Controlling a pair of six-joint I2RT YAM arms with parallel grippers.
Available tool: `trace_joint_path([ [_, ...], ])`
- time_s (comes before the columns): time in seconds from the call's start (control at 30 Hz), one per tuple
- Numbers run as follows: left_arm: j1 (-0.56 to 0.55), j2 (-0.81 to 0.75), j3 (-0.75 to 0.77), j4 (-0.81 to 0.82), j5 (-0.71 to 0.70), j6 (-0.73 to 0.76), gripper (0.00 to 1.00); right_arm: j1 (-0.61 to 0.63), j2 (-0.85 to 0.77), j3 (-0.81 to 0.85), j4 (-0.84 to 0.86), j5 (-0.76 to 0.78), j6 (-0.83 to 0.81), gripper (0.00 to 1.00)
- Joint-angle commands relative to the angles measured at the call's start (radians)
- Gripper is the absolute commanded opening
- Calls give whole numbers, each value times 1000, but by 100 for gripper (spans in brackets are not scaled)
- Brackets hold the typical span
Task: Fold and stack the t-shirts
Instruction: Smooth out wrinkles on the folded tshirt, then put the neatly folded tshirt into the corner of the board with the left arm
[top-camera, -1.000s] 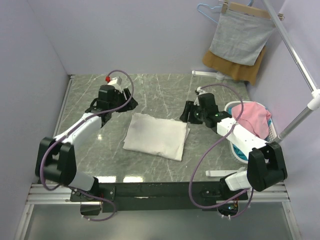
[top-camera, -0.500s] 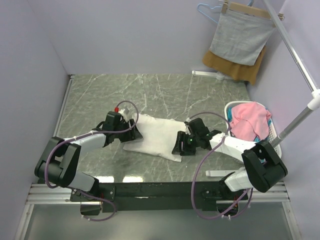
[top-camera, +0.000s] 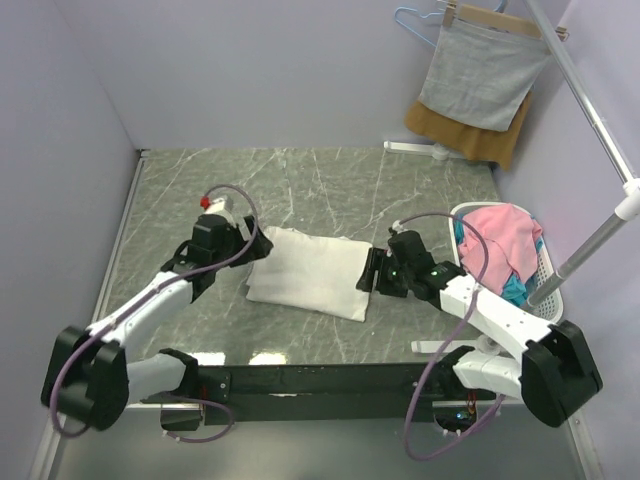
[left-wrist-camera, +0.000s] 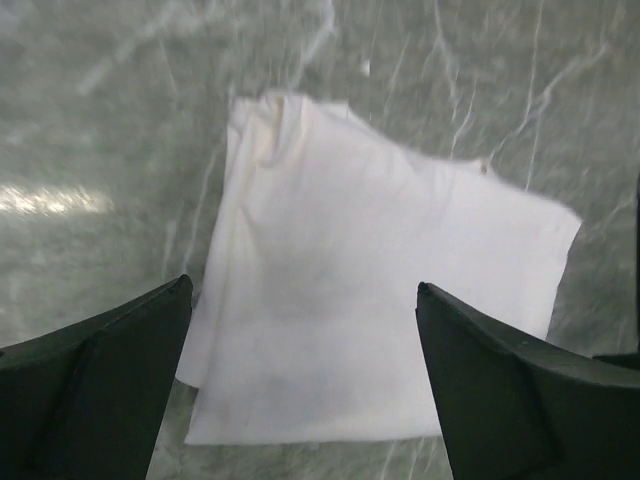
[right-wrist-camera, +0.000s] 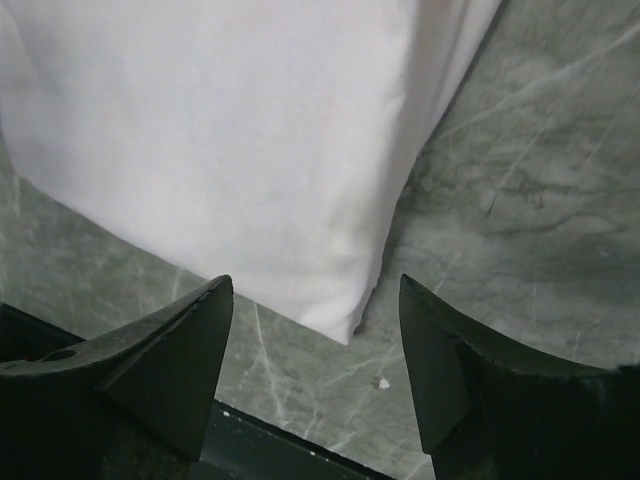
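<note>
The t-shirt's layered side edge is below the left gripper and too close to one of its fingers, so the robot should next lower the left gripper and center it over that edge.
One folded white t-shirt lies flat in the middle of the marble table, plain side up, with no print showing. My left gripper hovers at its left edge, open and empty. In the left wrist view the t-shirt fills the space between and beyond the spread fingers of the left gripper. My right gripper sits at the shirt's right edge, also open and empty. In the right wrist view a corner of the t-shirt lies just ahead of the right gripper.
A white basket holding pink and teal clothes stands at the right edge of the table. A grey cloth and a mustard-brown cloth hang at the back right. A slanted white pole crosses the right side.
Both arms dropped from the back of the table to the shirt's two sides, then drew slightly off its edges. Both grippers' jaws stand wider now. The shirt lies as before.
</note>
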Motion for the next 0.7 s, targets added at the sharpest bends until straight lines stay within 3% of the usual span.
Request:
trace_joint_path([
  [0.0, 51, -47, 22, -8, -108, 4, 100, -16, -42, 70, -3, 94, -26, 75],
  [0.27, 83, 171, -27, 127, 16, 19, 99, -78, 33, 118, 22, 50, -72, 75],
  [0.67, 83, 315, -46, 248, 259, 77, 100, -168, 117, 79, 70, -48, -86, 76],
])
